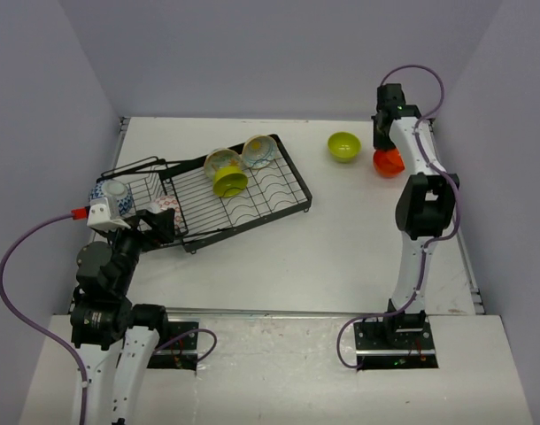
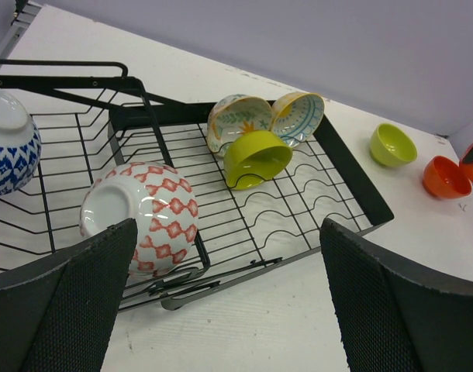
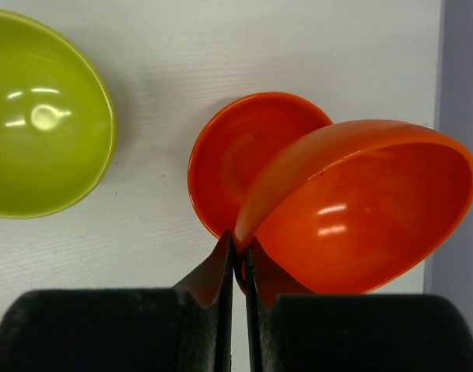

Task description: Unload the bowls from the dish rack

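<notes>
I will move my right gripper slightly toward the table's lime green bowl next, and then I will lower it over the second orange-red bowl.
The black wire dish rack [image 1: 294,173] lies slantwise at mid-left. On its grid lean a lime green bowl [image 2: 256,157] and two cream patterned bowls [image 2: 236,124] [image 2: 300,115]. The basket end holds a red-and-white bowl [image 2: 139,213] and a blue-and-white bowl [image 2: 10,147], both upside down. My left gripper [image 2: 225,244] hangs open just in front of the rack's near edge, with nothing between its fingers. At the far right my right gripper [image 3: 239,260] is shut on the rim of an orange-red bowl [image 3: 368,209], tilted over a second orange-red bowl [image 3: 240,155] on the table.
A second lime green bowl [image 1: 344,146] sits upright on the table left of the orange-red ones, also in the right wrist view [image 3: 43,116]. Grey walls close in the table on the left, back and right; the right wall is close to the held bowl.
</notes>
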